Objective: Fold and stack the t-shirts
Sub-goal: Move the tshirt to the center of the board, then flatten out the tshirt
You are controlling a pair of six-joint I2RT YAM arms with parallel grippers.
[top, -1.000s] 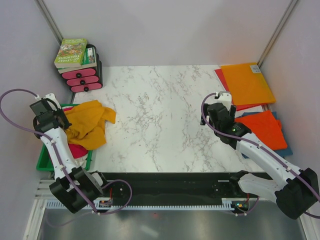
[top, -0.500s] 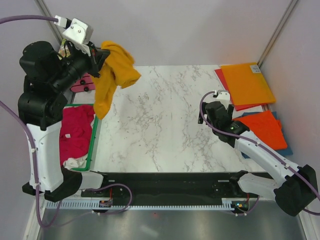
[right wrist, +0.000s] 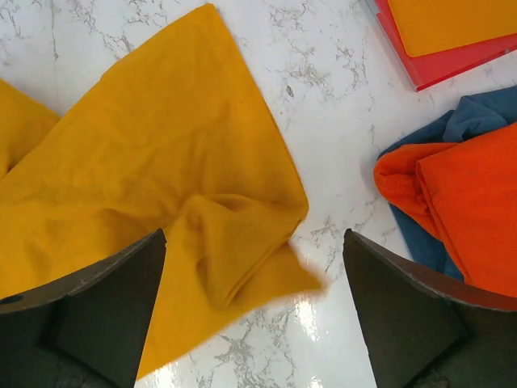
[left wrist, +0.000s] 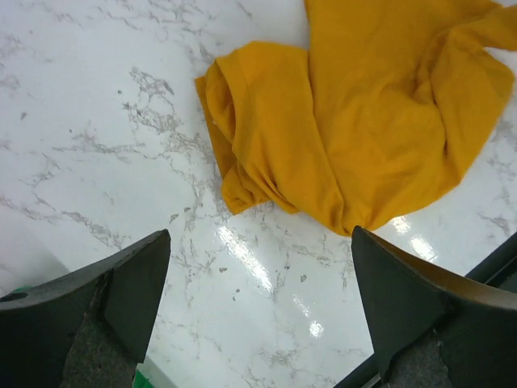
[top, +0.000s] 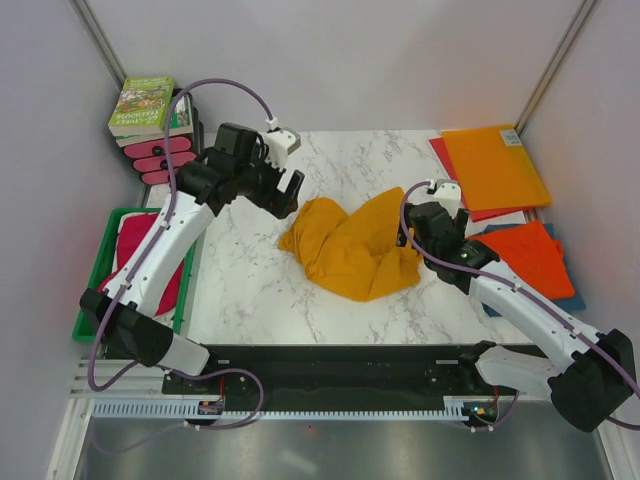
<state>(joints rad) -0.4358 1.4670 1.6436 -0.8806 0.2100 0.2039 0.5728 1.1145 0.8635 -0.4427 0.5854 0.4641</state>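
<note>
I should turn my right gripper a little and lower it onto the rolled fold that stands up at the golden-orange shirt's edge facing the red-orange t-shirt [top: 530, 255].
The golden-orange t-shirt [top: 350, 248] lies crumpled on the marble table near its middle, also visible in the left wrist view [left wrist: 363, 121] and the right wrist view [right wrist: 161, 186]. My left gripper [top: 283, 195] hangs open just left of it, and only bare marble shows between its fingers [left wrist: 258, 307]. My right gripper [top: 418, 232] is open over the shirt's right edge [right wrist: 254, 315]. A folded red-orange t-shirt [top: 530, 255] rests on a blue one [right wrist: 468, 121] at the right. A magenta-pink t-shirt [top: 140, 250] lies in the green bin.
The green bin [top: 95, 290] stands at the left table edge. Books [top: 148, 105] sit on a pink drawer unit [top: 165, 158] at the back left. Stiff orange and red sheets [top: 495, 165] lie at the back right.
My left arm lifted the golden-orange t-shirt from the bin, swung it over the table and let go; it now lies in the middle. The right arm barely moved.
</note>
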